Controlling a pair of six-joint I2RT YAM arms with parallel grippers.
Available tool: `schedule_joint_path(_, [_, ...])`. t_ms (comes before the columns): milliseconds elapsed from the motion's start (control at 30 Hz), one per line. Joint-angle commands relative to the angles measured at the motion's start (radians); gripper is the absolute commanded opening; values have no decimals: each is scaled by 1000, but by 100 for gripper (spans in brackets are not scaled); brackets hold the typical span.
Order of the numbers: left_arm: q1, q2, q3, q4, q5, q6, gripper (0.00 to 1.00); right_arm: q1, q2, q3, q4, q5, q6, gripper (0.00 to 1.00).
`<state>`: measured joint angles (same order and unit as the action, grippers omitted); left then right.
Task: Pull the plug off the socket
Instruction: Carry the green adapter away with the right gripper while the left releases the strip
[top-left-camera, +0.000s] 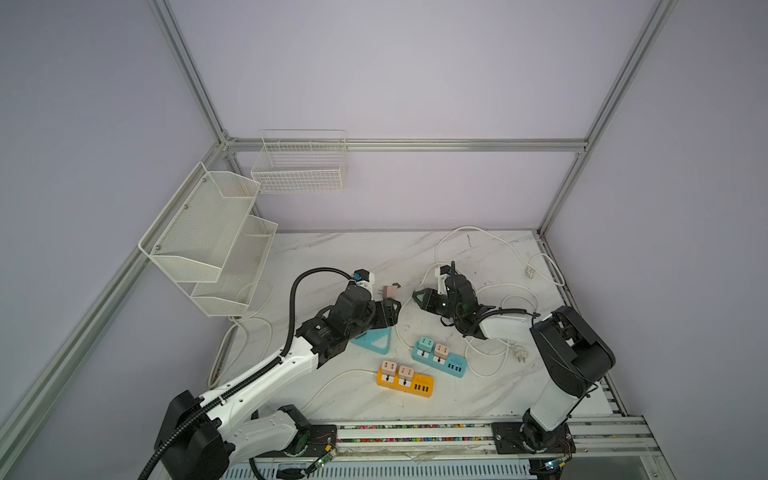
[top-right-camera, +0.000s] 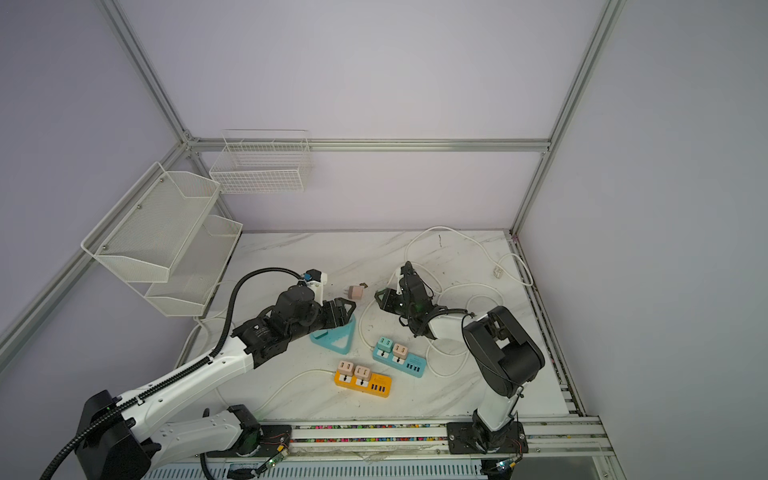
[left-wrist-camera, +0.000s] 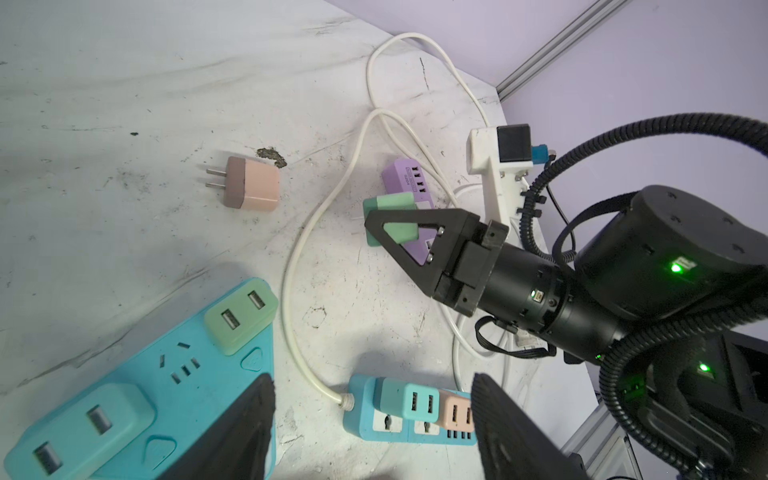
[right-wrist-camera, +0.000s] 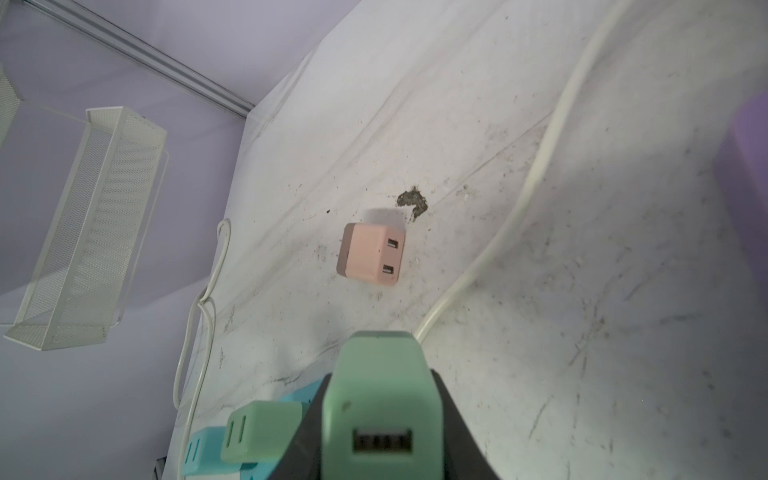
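My right gripper moves outward and down to the dark mark beside the pink plug next and releases the green plug, already off the purple socket.
My right gripper is shut on a green plug, also seen from the left wrist. The purple socket strip lies just behind it; the plug looks lifted off it. A pink plug lies loose on its side on the table, prongs bare. My left gripper hangs open and empty, just on the near side of the pink plug, above the teal triangular socket. That socket carries a green plug and a teal plug.
A blue strip and an orange strip, each with two plugs, lie near the front. White cables loop over the right and back of the table. Wire racks and a basket hang on the left and back walls.
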<state>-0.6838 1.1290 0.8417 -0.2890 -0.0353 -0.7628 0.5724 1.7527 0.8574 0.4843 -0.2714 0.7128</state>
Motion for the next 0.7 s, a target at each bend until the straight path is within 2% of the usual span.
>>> schedule_joint_path(0, [7,-43,-53,-16,-31,0,75,4,77,86,58,23,21,10])
schedule_joint_path(467, [7,-123,-130,-2,-72,-56,76,12,327,337,-5,58,3,11])
schedule_joint_path(667, [9,-142,-134,-10,-80,-63,77,14,385,405,-42,76,-14,14])
